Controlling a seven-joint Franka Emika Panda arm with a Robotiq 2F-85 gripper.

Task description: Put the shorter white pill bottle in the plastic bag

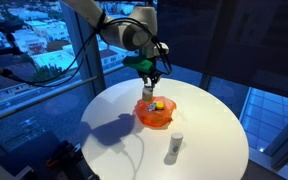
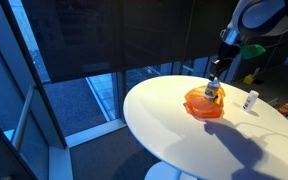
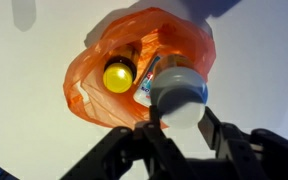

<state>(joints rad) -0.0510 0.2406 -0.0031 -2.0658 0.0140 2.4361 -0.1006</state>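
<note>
I will next lower the bottle with my gripper into the open orange-red plastic bag below it, beside the yellow round cap [image 3: 118, 75], and let go of the bottle inside.
My gripper [image 3: 179, 122] is shut on the shorter white pill bottle [image 3: 177, 93], with a finger on each side of it. It holds the bottle just above the far side of the orange-red plastic bag [image 3: 99, 80], which lies open on the white table. In both exterior views the gripper [image 1: 150, 86] [image 2: 214, 86] hangs right over the bag [image 1: 156, 115] [image 2: 202, 106]. A yellow round cap [image 3: 118, 75] and a labelled item lie inside the bag.
The taller, slimmer white bottle [image 1: 173, 147] [image 2: 250, 99] stands upright on the round white table [image 1: 114, 125] [image 2: 164, 120], apart from the bag. Windows and dark floor surround the table. A small orange item [image 2: 283, 107] lies near the table edge.
</note>
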